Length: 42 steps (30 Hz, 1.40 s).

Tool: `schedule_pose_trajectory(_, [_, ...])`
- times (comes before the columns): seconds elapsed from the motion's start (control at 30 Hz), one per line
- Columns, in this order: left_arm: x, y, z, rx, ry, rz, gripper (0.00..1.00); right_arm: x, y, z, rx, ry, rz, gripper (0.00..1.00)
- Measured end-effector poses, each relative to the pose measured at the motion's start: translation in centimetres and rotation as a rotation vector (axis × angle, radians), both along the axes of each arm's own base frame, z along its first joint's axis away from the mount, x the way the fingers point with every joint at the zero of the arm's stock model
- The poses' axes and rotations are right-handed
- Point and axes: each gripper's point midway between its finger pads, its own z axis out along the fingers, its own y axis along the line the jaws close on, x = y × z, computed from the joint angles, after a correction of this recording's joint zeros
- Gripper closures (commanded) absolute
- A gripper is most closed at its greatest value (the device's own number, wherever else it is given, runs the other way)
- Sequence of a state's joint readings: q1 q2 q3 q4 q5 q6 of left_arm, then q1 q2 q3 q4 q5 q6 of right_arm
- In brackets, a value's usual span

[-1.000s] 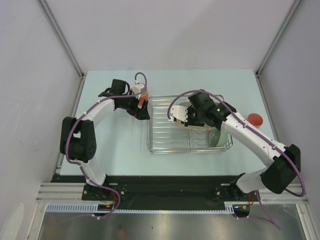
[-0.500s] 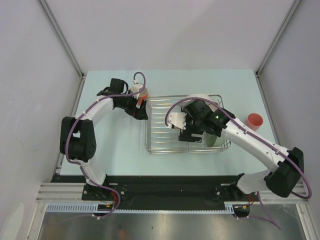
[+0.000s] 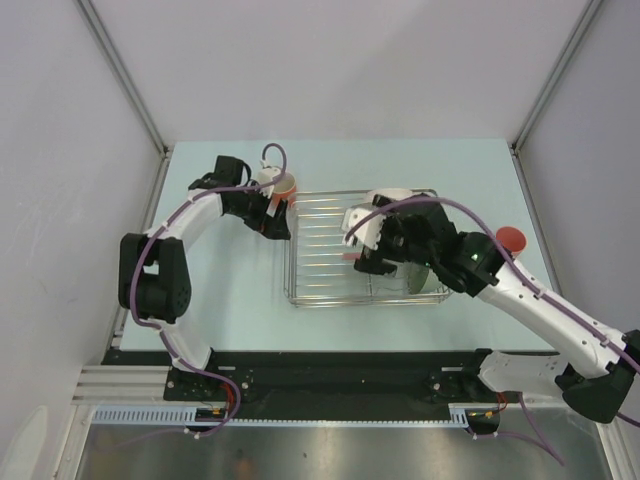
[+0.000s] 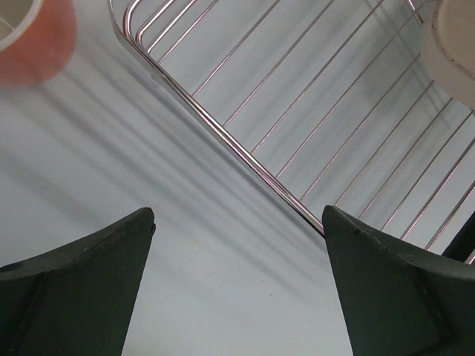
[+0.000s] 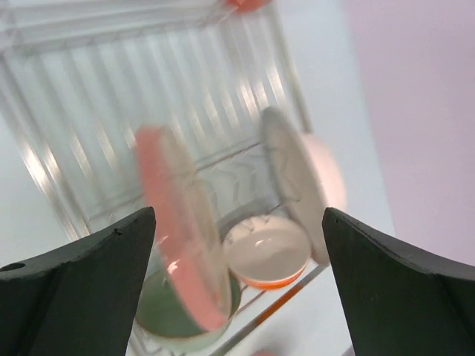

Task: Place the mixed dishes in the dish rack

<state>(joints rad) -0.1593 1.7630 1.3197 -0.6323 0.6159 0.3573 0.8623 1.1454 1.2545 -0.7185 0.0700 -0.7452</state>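
Observation:
The left gripper swings outward and lowers its open fingers onto the rim of the orange mug (image 3: 283, 186) next, since the mug still sits outside the dish rack (image 3: 320, 270).
The silver wire dish rack (image 3: 320, 270) stands mid-table. In the right wrist view a pink plate (image 5: 178, 245) and a white plate (image 5: 289, 174) stand on edge in the rack (image 5: 89, 111). An orange-and-white bowl (image 5: 267, 252) and a pale green bowl (image 5: 167, 319) lie at their feet. My right gripper (image 5: 239, 215) hovers open above them and holds nothing; seen from above, it (image 3: 362, 243) is over the rack's middle. The orange mug (image 3: 283, 186) sits by the rack's far-left corner. My left gripper (image 4: 237, 215) is open over bare table between the mug (image 4: 30, 33) and the rack wire (image 4: 245, 152). The pink tumbler (image 3: 511, 238) stands right of the rack.
White walls with metal posts (image 3: 120, 75) close in the table on three sides. The arms' base rail (image 3: 320, 375) runs along the near edge. The right forearm (image 3: 520, 295) crosses the rack's near-right corner.
My right gripper has opened, let go of the pink plate in the rack and drawn up and back. The rack has slid a little to the left. The left arm barely moved.

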Motion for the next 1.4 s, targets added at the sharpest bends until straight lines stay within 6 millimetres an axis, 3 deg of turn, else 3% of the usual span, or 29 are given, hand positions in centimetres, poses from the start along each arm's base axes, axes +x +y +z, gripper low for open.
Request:
schedule_pose_trajectory(0.13, [-0.1,0.6,0.0,0.002,0.002,0.006,0.0,3.5,1.2,4.2,0.258,-0.076,-0.145,0.0])
schedule_pose_trajectory(0.23, [-0.5,1.0,0.0,0.002,0.002,0.016,0.0,6.8,2.5,5.8,0.409,-0.102,-0.259,0.0])
schedule_pose_trajectory(0.33, [-0.8,1.5,0.2,0.016,0.01,0.029,0.0,9.7,4.7,4.8,0.468,-0.073,-0.326,0.0])
schedule_pose_trajectory(0.47, [-0.8,2.0,1.0,0.033,0.03,0.068,0.0,11.8,6.7,1.2,0.478,0.024,-0.381,0.0])
schedule_pose_trajectory(0.6, [1.7,2.5,3.9,0.016,-0.023,0.151,0.0,12.8,6.3,-0.2,0.502,0.082,-0.429,0.0])
schedule_pose_trajectory(0.8, [7.1,2.8,9.8,-0.074,-0.159,0.307,0.0,13.3,5.8,0.4,0.545,0.094,-0.463,0.0])
schedule_pose_trajectory(0.9, [10.1,3.0,11.6,-0.119,-0.2,0.39,0.0,13.1,5.9,0.5,0.556,0.101,-0.467,0.01])
schedule_pose_trajectory(0.97, [12.1,3.3,11.4,-0.128,-0.208,0.449,0.0,12.8,5.8,0.7,0.56,0.106,-0.468,0.0])
schedule_pose_trajectory(1.1, [14.3,4.2,8.1,-0.086,-0.156,0.546,0.0,12.1,5.8,1.2,0.555,0.087,-0.485,0.01])
schedule_pose_trajectory(1.27, [14.8,5.1,3.8,-0.025,-0.066,0.616,0.0,11.0,6.6,1.2,0.526,0.067,-0.487,0.03])
schedule_pose_trajectory(1.4, [14.9,5.3,3.1,-0.011,-0.048,0.64,0.01,10.6,6.6,0.8,0.506,0.066,-0.498,0.05])
